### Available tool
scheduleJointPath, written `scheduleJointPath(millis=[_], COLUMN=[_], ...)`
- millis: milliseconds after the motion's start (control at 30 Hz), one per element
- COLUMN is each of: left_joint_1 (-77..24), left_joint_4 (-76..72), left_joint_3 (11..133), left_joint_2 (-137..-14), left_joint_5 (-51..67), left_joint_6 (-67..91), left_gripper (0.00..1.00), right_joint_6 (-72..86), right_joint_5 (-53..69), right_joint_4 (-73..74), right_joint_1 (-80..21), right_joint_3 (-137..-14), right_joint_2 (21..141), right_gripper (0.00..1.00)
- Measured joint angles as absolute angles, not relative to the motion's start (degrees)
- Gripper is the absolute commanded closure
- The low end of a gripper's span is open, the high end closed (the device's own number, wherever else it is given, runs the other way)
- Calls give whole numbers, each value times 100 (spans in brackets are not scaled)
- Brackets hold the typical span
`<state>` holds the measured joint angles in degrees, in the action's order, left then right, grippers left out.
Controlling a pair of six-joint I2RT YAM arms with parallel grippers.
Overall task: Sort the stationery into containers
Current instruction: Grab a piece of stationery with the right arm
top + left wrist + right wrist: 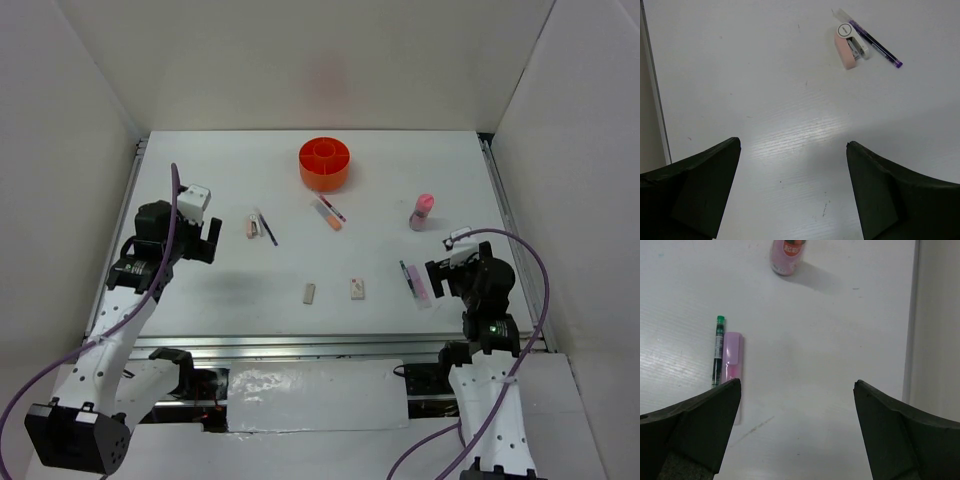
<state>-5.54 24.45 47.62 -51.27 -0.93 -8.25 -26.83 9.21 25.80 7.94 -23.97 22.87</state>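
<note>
The robot's right gripper should next move outward to the upright pink bottle, over its pink cap (426,201), and lower its open fingers around it.
The orange tub (325,163) stands at the far middle of the table. My left gripper (207,240) is open and empty, left of a small pink and white stapler (252,228) and a thin purple pen (267,228). In the left wrist view the gripper (792,145) hangs over bare table, with the pink item (847,50) and the pen (876,45) ahead to the right. My right gripper (440,275) is open and empty beside a dark pen (717,350) and a pink marker (732,360). The pink bottle (421,211) stands upright, and it also shows in the right wrist view (787,255).
An orange-pink marker (327,214) with a thin pen lies just in front of the tub. A beige eraser (309,293) and a white eraser (358,288) lie in the near middle. White walls close in the table on three sides.
</note>
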Motion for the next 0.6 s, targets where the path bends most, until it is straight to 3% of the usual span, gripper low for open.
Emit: scheduleJointPath(millis=[600], left_joint_1=[-554], left_joint_4=[2611], left_joint_3=[4932], left_joint_2=[-5446], left_joint_5=[827], left_joint_6=[-714], left_gripper=[1], right_joint_6=[-1894], right_joint_5=[2187], right_joint_4=[2825], right_joint_1=[819], right_joint_3=[-4370], right_joint_2=[4941], right_gripper=[0])
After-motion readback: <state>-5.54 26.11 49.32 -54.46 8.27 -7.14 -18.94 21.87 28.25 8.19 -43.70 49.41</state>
